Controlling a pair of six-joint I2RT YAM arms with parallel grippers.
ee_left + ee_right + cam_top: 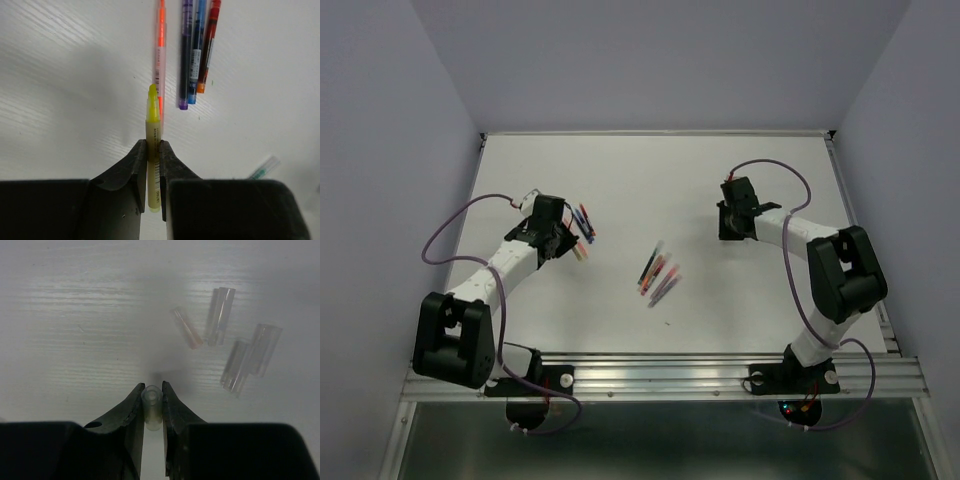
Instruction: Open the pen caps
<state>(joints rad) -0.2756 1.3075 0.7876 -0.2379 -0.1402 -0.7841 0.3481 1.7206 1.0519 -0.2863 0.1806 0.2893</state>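
Note:
I need to lower the yellow pen (153, 117) with my left gripper to the bare tabletop (138, 85) beside the orange pen next and release it there, because its tip is already uncapped.
My left gripper (154, 149) is shut on a yellow pen (153, 117), whose bare yellow tip points away from me well above the table. My right gripper (151, 388) is shut on a short clear pen cap (151, 400) held close over the table. Several loose clear caps (220, 315) lie ahead and to its right, one of them pink-tinted (187, 334). In the top view the left gripper (563, 243) is at the left and the right gripper (734, 230) is at the right, far apart.
Orange (160, 55), purple (185, 55), blue (196, 55) and red (209, 47) pens lie side by side ahead of the left gripper. A green-tinted pen end (264, 168) shows at the right. A cluster of pens (660, 275) lies mid-table between the arms.

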